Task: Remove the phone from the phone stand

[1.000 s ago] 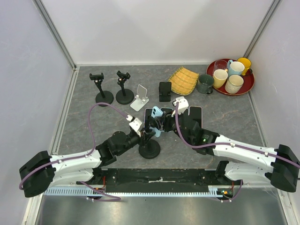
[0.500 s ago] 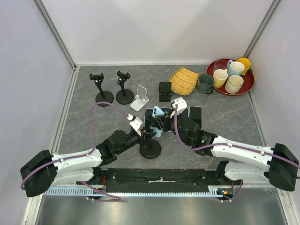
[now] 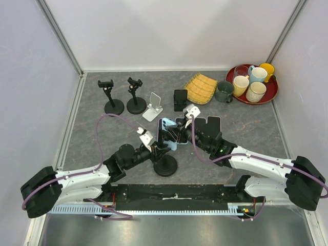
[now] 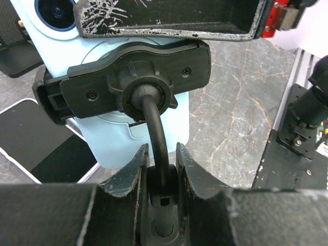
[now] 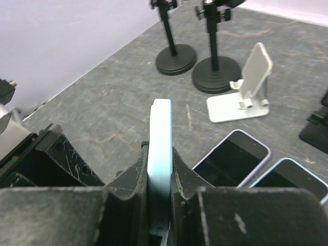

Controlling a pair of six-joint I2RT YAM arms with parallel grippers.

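The right gripper needs to pull the light blue phone to its right in the top view, where bare tabletop lies beside the dark phones, then lower the phone and release it.
The light blue phone (image 3: 166, 134) sits in the clamp (image 4: 128, 84) of the black phone stand (image 3: 165, 165), mid-table. In the left wrist view the phone (image 4: 136, 141) shows its back and camera, with the clamp arms on both its sides. My left gripper (image 4: 162, 164) is shut on the stand's thin stem, just below the clamp. From the right, my right gripper (image 5: 159, 169) is shut on the phone's edge (image 5: 160, 130), one finger (image 5: 134, 174) pressed flat on each face. From above, both grippers (image 3: 156, 150) (image 3: 177, 134) meet at the stand.
Two black clamp stands (image 3: 114, 97) (image 3: 136, 97), a white folding stand (image 3: 153, 106) and a black stand (image 3: 180, 99) line the back. Dark phones (image 3: 212, 124) lie flat by the right arm. Woven mats (image 3: 201, 88), a green mug (image 3: 224, 91) and a red tray (image 3: 271, 94) of mugs fill the back right.
My right gripper has closed onto the phone's edge. The phone and clamp have shifted slightly left and toward the front with both arms. The left gripper kept its hold on the stem.
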